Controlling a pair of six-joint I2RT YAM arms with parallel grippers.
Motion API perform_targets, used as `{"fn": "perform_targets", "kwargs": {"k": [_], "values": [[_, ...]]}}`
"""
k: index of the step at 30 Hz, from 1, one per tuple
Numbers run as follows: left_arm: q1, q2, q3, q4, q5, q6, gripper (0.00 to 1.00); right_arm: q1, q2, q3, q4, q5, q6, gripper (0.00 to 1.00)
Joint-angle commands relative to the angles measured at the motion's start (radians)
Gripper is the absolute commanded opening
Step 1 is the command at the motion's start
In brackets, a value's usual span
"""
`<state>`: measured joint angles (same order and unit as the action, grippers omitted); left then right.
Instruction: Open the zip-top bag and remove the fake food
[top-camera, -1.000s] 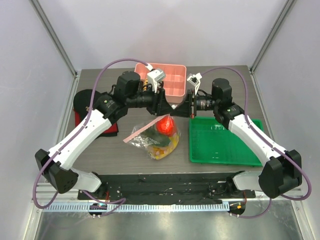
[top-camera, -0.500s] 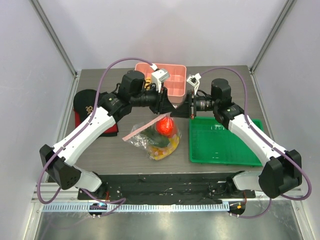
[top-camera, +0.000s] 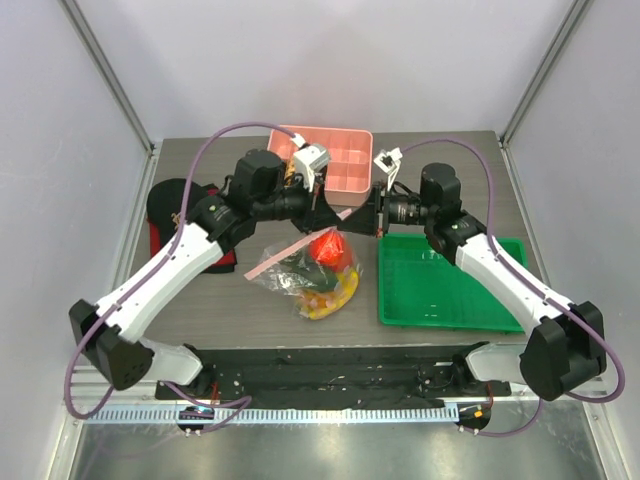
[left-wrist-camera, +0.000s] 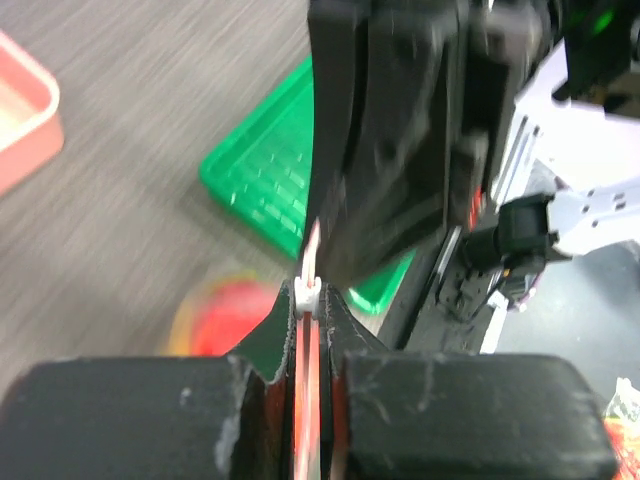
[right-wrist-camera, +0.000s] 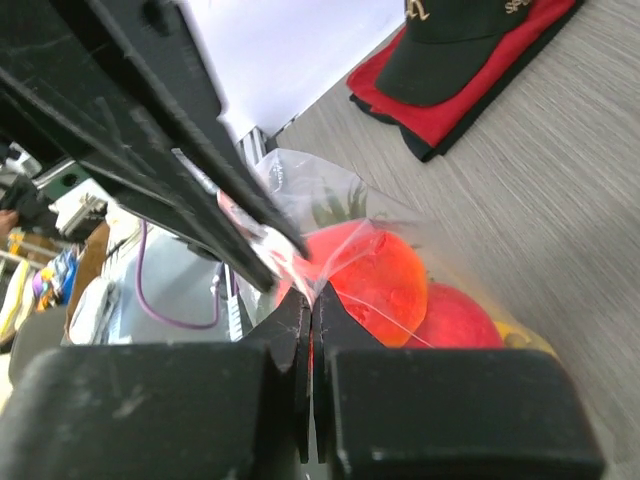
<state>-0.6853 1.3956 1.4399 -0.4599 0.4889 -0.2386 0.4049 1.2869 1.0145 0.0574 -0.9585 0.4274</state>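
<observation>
The slider is still at the bag's far corner, so my left gripper will next drag it back along to the zip's near end (top-camera: 251, 274) and let go of it.
The clear zip-top bag (top-camera: 300, 285) lies at mid-table, its far corner lifted between my two grippers. Its pink zip strip (top-camera: 282, 256) runs up to them. Inside show a red fruit (top-camera: 325, 246), a yellow banana (top-camera: 338, 296) and dark green pieces. My left gripper (top-camera: 338, 211) is shut on the zip strip (left-wrist-camera: 309, 250) at its white slider, as the left wrist view (left-wrist-camera: 312, 300) shows. My right gripper (top-camera: 358, 214) is shut on the bag's plastic film in the right wrist view (right-wrist-camera: 312, 302), just above two red fruits (right-wrist-camera: 375, 275). The grippers almost touch tip to tip.
A green tray (top-camera: 445, 285) lies right of the bag. A pink compartment tray (top-camera: 335, 165) stands at the back, behind the grippers. A dark cap on red cloth (top-camera: 170, 215) lies at the left, and shows in the right wrist view (right-wrist-camera: 470, 40).
The left arm has shifted slightly and the bag's zip strip now shows farther up between the grippers. Both grippers stay shut on the bag.
</observation>
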Motion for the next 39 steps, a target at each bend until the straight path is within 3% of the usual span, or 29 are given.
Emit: {"fn": "perform_targets", "kwargs": {"k": [1, 6, 12, 21, 23, 24, 25, 27, 28, 30, 32, 36, 39], "values": [[0.006, -0.166, -0.122, -0.075, -0.097, 0.004, 0.0, -0.031, -0.064, -0.056, 0.26, 0.11, 0.132, 0.01], [0.01, -0.3, -0.199, -0.17, -0.179, -0.028, 0.0, -0.072, -0.06, -0.06, 0.236, 0.168, 0.114, 0.01], [0.009, -0.509, -0.289, -0.315, -0.26, -0.106, 0.0, -0.135, 0.026, -0.013, 0.202, 0.129, 0.053, 0.01], [0.009, -0.688, -0.349, -0.451, -0.244, -0.185, 0.0, -0.132, 0.126, 0.035, 0.248, 0.109, 0.036, 0.01], [0.009, -0.695, -0.342, -0.421, -0.182, -0.199, 0.19, -0.126, 0.156, 0.056, 0.278, 0.051, 0.031, 0.01], [0.009, -0.692, -0.32, -0.399, -0.167, -0.202, 0.3, -0.12, 0.166, 0.065, 0.277, 0.035, 0.016, 0.01], [0.009, -0.676, -0.302, -0.381, -0.152, -0.199, 0.5, -0.117, 0.173, 0.078, 0.257, 0.002, -0.024, 0.01], [0.009, -0.629, -0.244, -0.332, -0.151, -0.185, 0.61, -0.115, 0.195, 0.116, 0.214, -0.038, -0.048, 0.02], [0.009, -0.556, -0.17, -0.32, -0.167, -0.182, 0.73, -0.112, 0.198, 0.124, 0.214, -0.058, -0.053, 0.02], [0.01, -0.453, -0.071, -0.318, -0.185, -0.174, 0.73, -0.11, 0.193, 0.127, 0.214, -0.095, -0.058, 0.01], [0.01, -0.308, 0.055, -0.318, -0.208, -0.174, 0.65, -0.097, 0.187, 0.125, 0.217, -0.117, -0.058, 0.01], [0.018, -0.152, 0.149, -0.221, -0.197, -0.154, 0.56, -0.077, 0.173, 0.113, 0.21, -0.135, -0.058, 0.02], [0.03, -0.058, 0.214, -0.238, -0.199, -0.105, 0.49, -0.072, 0.166, 0.107, 0.206, -0.146, -0.062, 0.01]]}}
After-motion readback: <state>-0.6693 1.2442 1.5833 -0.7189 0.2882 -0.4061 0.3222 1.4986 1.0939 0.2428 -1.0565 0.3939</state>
